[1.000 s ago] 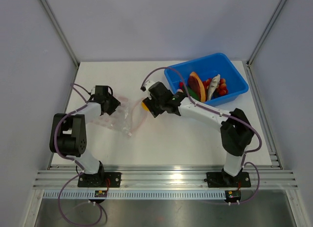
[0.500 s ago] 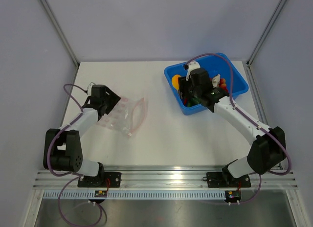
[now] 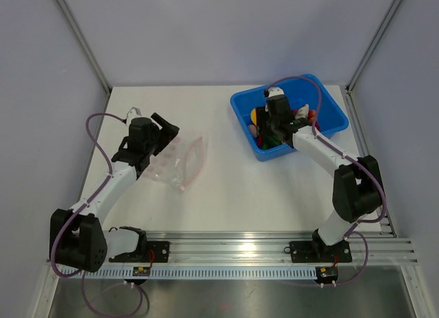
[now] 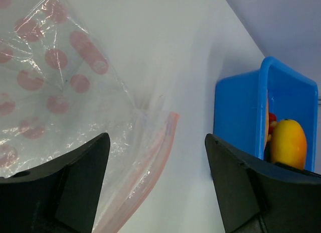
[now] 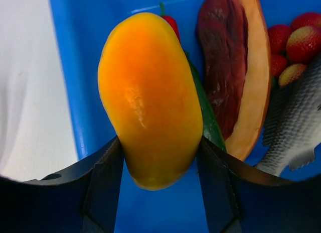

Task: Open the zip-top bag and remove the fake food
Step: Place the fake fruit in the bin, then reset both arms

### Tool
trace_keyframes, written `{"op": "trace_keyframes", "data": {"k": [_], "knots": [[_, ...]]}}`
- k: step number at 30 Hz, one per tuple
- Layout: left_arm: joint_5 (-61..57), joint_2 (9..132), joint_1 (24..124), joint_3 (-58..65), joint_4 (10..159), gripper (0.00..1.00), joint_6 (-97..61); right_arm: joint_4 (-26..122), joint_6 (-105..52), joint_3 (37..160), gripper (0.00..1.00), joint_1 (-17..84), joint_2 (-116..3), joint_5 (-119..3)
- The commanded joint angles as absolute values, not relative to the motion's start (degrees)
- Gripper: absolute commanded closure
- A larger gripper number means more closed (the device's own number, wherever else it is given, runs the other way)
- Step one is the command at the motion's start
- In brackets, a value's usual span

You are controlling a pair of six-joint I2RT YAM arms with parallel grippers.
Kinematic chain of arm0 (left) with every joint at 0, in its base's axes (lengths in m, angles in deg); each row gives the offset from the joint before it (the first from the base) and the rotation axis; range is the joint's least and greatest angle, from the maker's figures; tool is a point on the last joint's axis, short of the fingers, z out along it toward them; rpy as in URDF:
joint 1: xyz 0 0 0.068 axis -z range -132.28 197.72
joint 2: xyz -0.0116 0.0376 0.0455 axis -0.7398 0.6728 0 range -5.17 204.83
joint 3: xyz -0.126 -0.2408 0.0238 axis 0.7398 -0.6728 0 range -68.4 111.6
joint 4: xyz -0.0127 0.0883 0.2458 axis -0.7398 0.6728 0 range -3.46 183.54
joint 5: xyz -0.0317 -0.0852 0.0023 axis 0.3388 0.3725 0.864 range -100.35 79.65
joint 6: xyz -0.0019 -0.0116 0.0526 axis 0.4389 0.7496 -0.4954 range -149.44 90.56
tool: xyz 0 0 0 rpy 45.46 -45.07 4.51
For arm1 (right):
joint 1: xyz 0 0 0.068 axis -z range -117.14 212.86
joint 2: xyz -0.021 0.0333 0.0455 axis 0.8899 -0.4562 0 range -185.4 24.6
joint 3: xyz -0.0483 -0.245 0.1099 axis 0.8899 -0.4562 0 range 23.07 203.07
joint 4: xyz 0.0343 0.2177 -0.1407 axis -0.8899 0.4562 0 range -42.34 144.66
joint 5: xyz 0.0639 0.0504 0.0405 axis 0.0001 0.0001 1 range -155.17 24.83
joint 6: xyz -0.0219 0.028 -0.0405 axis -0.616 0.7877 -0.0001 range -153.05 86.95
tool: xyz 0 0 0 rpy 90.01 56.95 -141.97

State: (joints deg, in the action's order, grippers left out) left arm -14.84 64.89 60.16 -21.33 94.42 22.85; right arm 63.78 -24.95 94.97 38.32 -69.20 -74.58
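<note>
The yellow fruit should next go down beside the green cucumber (image 5: pixel 206 120) onto the blue bin's bare bottom, just below, where my right gripper needs to open and release it.
The clear zip-top bag (image 3: pixel 175 160) lies flat on the white table, its pink zip strip (image 4: pixel 156 155) toward the right. Its inside looks empty. My left gripper (image 3: pixel 163 134) hovers over the bag's left part, open, with nothing between its fingers (image 4: pixel 75 193). My right gripper (image 3: pixel 264 123) is over the left half of the blue bin (image 3: pixel 329 112), shut on a yellow fruit (image 5: pixel 150 97) that hangs just above the bin floor. Other fake food lies in the bin: an orange-brown wedge (image 5: pixel 241 67), a grey fish (image 5: pixel 296 127), red lychees (image 5: pixel 296 42), a green cucumber (image 5: pixel 206 120).
The blue bin (image 4: pixel 241 117) stands at the back right of the table, near the right frame rail. Bare white table (image 3: pixel 226 188) lies between bag and bin. Purple cables loop over both arms.
The right arm carried the yellow fruit from the bag's mouth over to the blue bin. The left gripper let go of the bag and widened, and the arm stretched out further.
</note>
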Motion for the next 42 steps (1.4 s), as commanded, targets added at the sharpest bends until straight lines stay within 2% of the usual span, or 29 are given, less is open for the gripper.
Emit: {"op": "trace_keyframes", "data": {"k": [1, 5, 6, 7, 9, 17, 20, 22, 25, 27, 29, 39, 42], "knots": [[-15.0, 62.6, 61.2, -20.5, 93.7, 0.20, 21.7, 60.7, -24.1, 97.2, 0.92, 39.3, -71.0, -77.7], [-13.9, 62.0, 61.6, -20.7, 93.0, 0.20, 21.4, 61.5, -24.1, 98.5, 0.91, 39.7, -74.6, -79.5], [-13.7, 61.9, 61.7, -20.8, 92.9, 0.20, 21.4, 61.5, -24.0, 98.6, 0.88, 39.7, -75.1, -80.5], [-13.7, 61.9, 61.7, -20.8, 92.8, 0.20, 21.4, 61.5, -23.7, 98.7, 0.81, 39.7, -75.2, -81.1], [-13.5, 61.7, 61.9, -20.9, 92.8, 0.20, 21.2, 61.2, -23.4, 98.4, 0.59, 39.7, -75.6, -82.6], [-12.8, 61.7, 62.0, -21.2, 92.3, 0.19, 21.1, 61.5, -21.8, 97.4, 0.47, 39.7, -72.3, -81.7], [-12.5, 61.4, 62.1, -21.1, 92.4, 0.19, 20.7, 60.1, -20.9, 95.5, 0.33, 39.7, -69.3, -80.3], [-12.4, 61.4, 62.2, -21.2, 92.2, 0.19, 20.7, 60.1, -20.4, 94.8, 0.32, 39.7, -68.2, -79.7], [-11.8, 61.3, 62.2, -21.1, 92.1, 0.19, 20.5, 60.9, -19.6, 94.4, 0.23, 39.7, -66.5, -79.0], [-11.3, 61.3, 62.3, -21.0, 92.1, 0.18, 20.3, 60.4, -19.0, 93.4, 0.11, 39.7, -64.4, -78.4], [-11.2, 61.2, 62.5, -20.9, 92.1, 0.18, 20.1, 59.2, -18.6, 91.7, 0.04, 39.7, -62.3, -78.9], [-8.7, 56.3, 64.7, -22.3, 89.7, 0.11, 17.8, 57.6, -11.8, 85.7, 0.02, 39.7, -51.6, -81.6], [-8.9, 52.8, 65.6, -23.3, 89.9, 0.01, 18.0, 59.5, -8.4, 84.9, 0.01, 39.7, -45.8, -83.9]]}}
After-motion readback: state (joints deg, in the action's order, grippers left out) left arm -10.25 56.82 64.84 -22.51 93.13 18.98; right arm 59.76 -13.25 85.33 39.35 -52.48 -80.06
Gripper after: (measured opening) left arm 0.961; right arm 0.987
